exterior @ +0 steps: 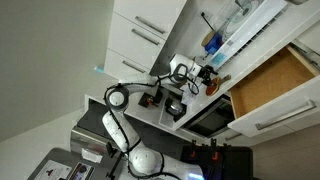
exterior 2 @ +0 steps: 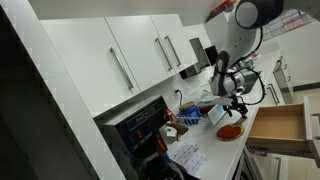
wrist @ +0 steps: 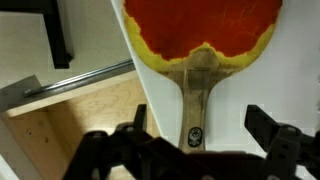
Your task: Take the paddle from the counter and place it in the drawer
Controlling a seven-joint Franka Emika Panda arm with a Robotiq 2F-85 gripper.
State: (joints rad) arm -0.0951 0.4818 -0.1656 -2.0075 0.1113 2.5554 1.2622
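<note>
My gripper moves down to the light brown handle next, then brings its open fingers together.
The paddle lies flat on the pale counter, its red-orange face turned up and its light brown handle pointing toward my gripper. My gripper is open and hovers just above the handle, with one finger on each side and neither touching it. The drawer stands open to the left of the counter edge and shows its light wooden inside. In an exterior view the paddle lies near the counter's edge, below the gripper, and the open drawer is beside it.
White cabinets with silver bar handles run along above the counter. Clutter, including a blue object and papers, lies further along it. A dark appliance sits under the cabinets. The open drawer also shows in an exterior view.
</note>
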